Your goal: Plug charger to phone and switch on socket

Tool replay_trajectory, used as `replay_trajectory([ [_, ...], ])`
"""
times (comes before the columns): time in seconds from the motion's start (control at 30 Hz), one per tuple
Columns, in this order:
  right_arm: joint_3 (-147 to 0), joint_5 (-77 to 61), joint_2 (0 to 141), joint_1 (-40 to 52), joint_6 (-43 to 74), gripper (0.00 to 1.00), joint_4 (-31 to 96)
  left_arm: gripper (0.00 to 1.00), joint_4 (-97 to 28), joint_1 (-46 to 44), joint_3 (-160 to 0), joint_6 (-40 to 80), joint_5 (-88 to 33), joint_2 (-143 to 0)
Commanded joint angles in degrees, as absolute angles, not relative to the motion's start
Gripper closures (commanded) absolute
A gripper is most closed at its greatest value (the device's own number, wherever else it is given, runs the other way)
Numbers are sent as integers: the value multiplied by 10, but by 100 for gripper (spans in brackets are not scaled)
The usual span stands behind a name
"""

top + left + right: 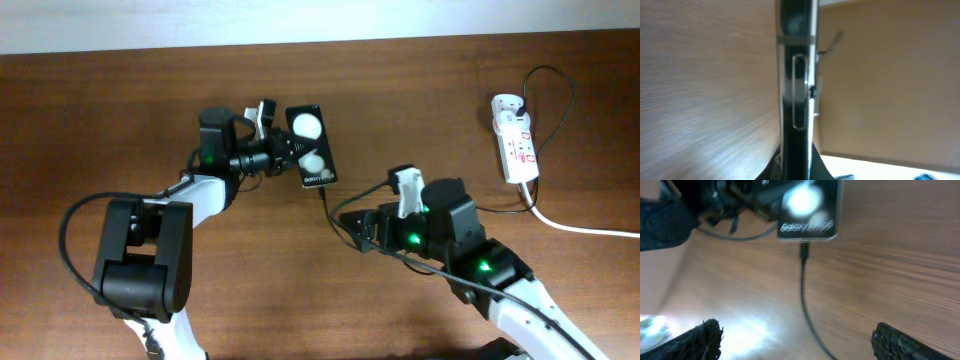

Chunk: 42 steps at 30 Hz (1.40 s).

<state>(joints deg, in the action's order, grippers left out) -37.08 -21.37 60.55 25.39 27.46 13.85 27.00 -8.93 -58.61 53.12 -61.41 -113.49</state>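
Note:
The left gripper lowers the already plugged-in phone next and releases it on the bare tabletop, which lies below the gripper and to its left in the overhead view.
The black phone (311, 146) with two white round blobs is held up above the table's middle; my left gripper (284, 152) is shut on its left edge. In the left wrist view the phone (797, 85) fills the centre edge-on between the fingers. The charger cable (345, 205) has its plug tip set in the phone's near end, which also shows in the right wrist view (804, 254) below the phone (809, 210). My right gripper (362, 232) is open and empty, just behind the cable (807, 315). The white socket strip (514, 138) with red switches lies at the far right.
The strip's thick white cord (580, 226) runs off the right edge. The black cable loops (560, 95) above the strip. The brown table (120, 120) stretches out to the left, and its far edge meets a pale wall.

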Motion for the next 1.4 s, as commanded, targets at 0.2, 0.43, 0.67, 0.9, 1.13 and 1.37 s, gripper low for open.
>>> replay_trajectory([
  [0.2,-370,-64,653,255,238,1,206,100,59,-90,-588,348,-331,-1135],
  [0.43,-370,-64,654,255,238,1,206,30,-19,-90,-588,349,-254,-1135],
  [0.67,-370,-70,654,255,238,1,225,1,-137,-74,-588,349,-241,-1135],
  [0.9,-370,-75,610,254,240,1,267,1,-260,-4,-588,306,-282,-1134],
  [1.13,-483,-74,552,134,199,1,358,1,-237,-19,-588,157,-410,-979],
  [1.37,-683,-65,736,-174,202,96,425,1,-247,-174,-588,44,-356,-821],
])
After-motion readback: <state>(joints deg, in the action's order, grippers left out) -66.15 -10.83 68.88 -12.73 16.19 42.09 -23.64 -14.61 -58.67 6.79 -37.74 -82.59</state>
